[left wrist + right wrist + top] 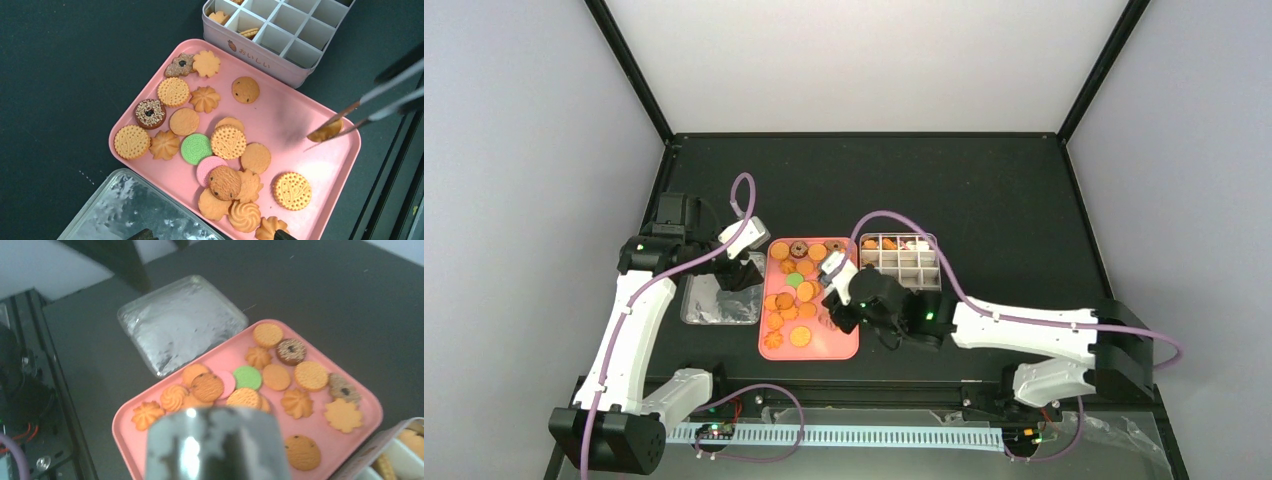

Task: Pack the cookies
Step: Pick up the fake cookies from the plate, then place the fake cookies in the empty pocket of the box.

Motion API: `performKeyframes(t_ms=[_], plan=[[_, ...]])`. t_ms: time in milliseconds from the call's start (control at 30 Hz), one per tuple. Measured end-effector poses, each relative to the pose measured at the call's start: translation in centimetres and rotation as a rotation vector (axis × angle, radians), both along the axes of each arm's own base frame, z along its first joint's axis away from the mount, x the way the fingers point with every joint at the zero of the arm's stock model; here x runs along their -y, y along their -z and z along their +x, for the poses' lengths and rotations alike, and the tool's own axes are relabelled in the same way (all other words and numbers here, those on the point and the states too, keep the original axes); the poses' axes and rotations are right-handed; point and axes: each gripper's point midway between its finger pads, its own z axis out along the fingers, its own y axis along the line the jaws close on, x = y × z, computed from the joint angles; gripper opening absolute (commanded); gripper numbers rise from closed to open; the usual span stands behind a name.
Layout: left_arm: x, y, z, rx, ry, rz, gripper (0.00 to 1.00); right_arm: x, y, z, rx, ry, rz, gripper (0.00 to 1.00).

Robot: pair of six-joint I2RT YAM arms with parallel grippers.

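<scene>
The tin's empty far corner cell [927, 242] is outward of the robot's right gripper, to the right in the top view. The right gripper will next lift the cookie across and let it go there.
Several cookies [228, 141], golden rounds, swirls, a green and a pink one, lie on the pink tray [300, 115]. My right gripper [836, 308] hangs over the tray's near right part, shut on metal tongs [385, 97]. The tong tips pinch one golden cookie [325, 131] just above the tray. In the right wrist view the blurred tongs [215, 445] fill the foreground and hide the jaws. My left gripper [211, 235] is open, with nothing between its fingertips [142, 234], above the tray's left edge and the lid. A few cookies [218, 17] sit in cells of the white gridded tin [270, 57].
A clear shiny lid [135, 210] lies flat on the dark table left of the tray [834, 345]. The tin [902, 262] stands against the tray's far right corner. Black rails and cables [754, 400] run along the near table edge.
</scene>
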Motion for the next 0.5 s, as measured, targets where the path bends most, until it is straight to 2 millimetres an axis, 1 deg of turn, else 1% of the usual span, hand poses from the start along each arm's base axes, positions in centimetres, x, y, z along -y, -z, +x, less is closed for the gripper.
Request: performKeyframes(t_ms=[67,167,267,333,400,467,500], plan=[[0.0,0.0,0.0,0.000,0.000,0.000,0.62,0.8,-1.4,0.8,0.008,0.024,0.026,0.01],[0.0,0.0,0.0,0.000,-0.001,0.000,0.63,2.8,-4.2,2.9,0.030,0.089,0.081,0.01],[0.0,0.0,0.0,-0.002,-0.004,-0.001,0.63,5.6,-7.3,5.9,0.056,0.183,0.142,0.01],[0.0,0.0,0.0,-0.007,-0.010,-0.004,0.64,7.7,-8.8,7.9,0.075,0.253,0.173,0.01],[0.0,0.0,0.1,-0.008,-0.018,-0.008,0.64,9.8,-9.6,9.6,0.090,0.320,0.185,0.01],[-0.1,-0.1,0.3,-0.008,-0.029,-0.013,0.65,11.3,-9.7,10.9,0.095,0.372,0.175,0.01],[-0.2,-0.1,0.6,-0.009,-0.038,-0.016,0.65,11.8,-9.6,11.2,0.093,0.387,0.168,0.01]])
